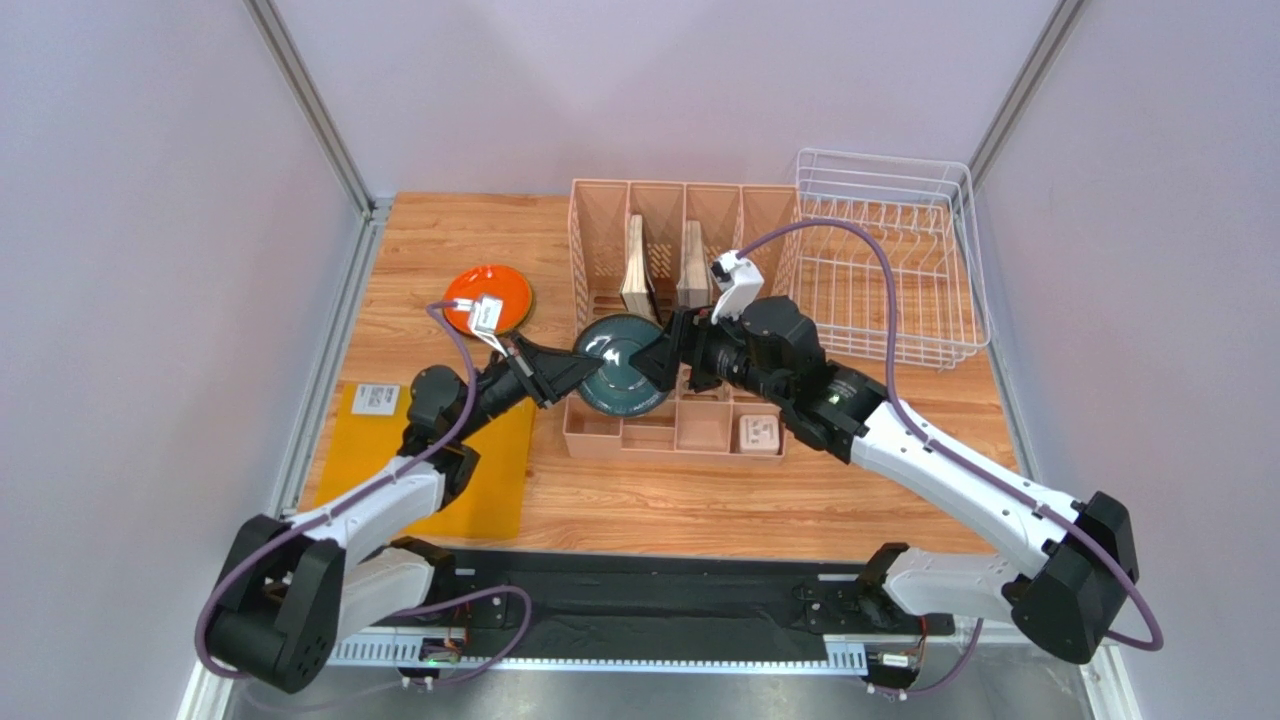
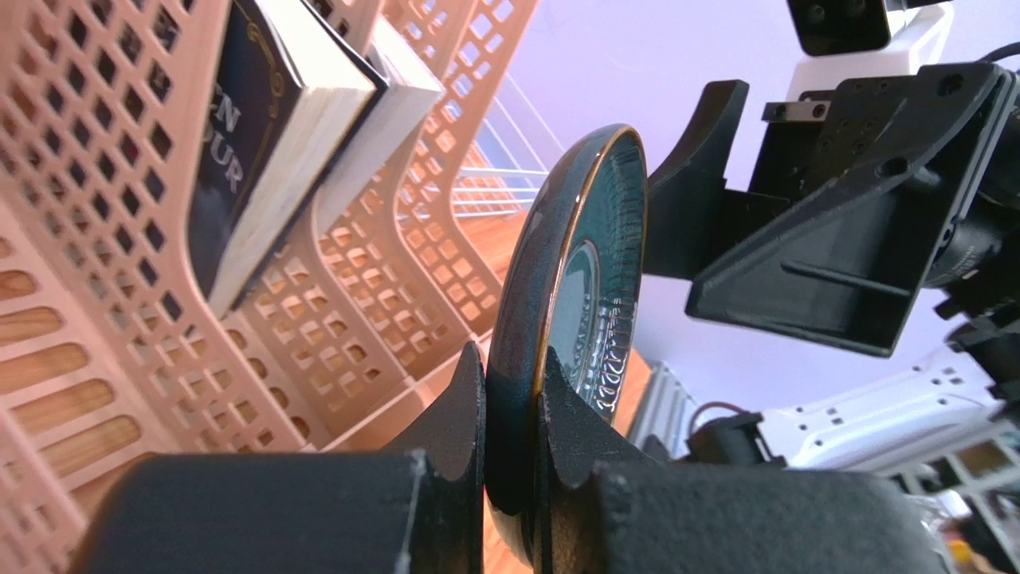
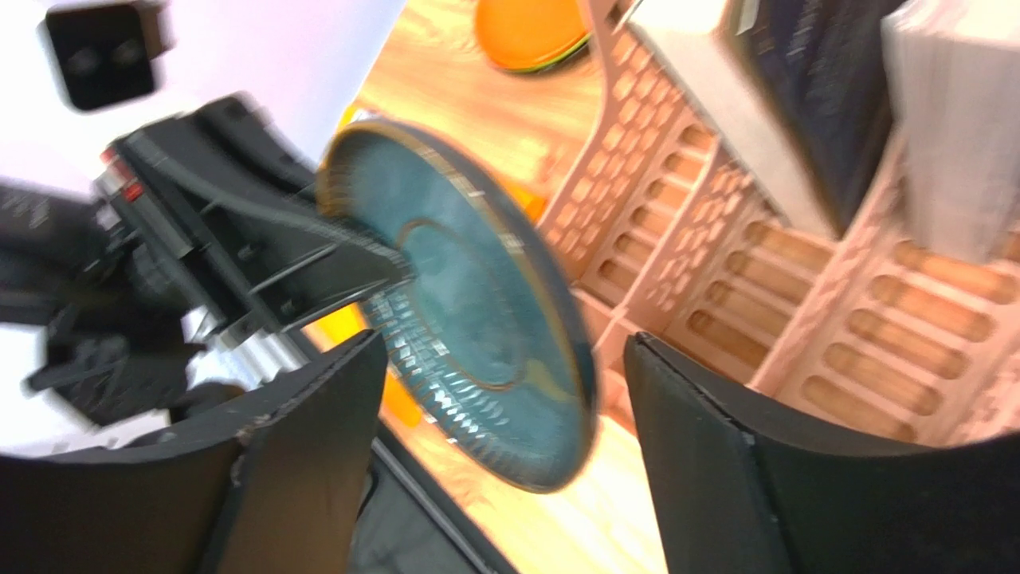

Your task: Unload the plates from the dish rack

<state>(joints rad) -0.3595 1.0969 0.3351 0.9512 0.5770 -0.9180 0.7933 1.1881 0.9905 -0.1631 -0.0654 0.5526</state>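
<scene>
My left gripper swings outward and to the left in the top view next, then lowers to release onto the orange plate (image 1: 489, 297), which lies below on that side.
A dark grey-teal plate (image 1: 621, 371) hangs on edge above the pink organizer's front, between both grippers. My left gripper (image 1: 579, 372) is shut on its rim: in the left wrist view both fingers (image 2: 461, 407) clamp the plate (image 2: 575, 275) edge. My right gripper (image 1: 663, 360) stands open at the plate's other side, and in the right wrist view its jaws straddle the plate (image 3: 467, 299) without touching it. An orange plate (image 1: 489, 297) lies flat on the table at the left rear. The white wire dish rack (image 1: 887, 255) at the back right shows no plates.
The pink slotted organizer (image 1: 684, 428) fills the table's middle, with two books (image 1: 642, 270) upright in its rear slots. A yellow mat (image 1: 481, 480) lies at the front left. Grey walls close in on both sides.
</scene>
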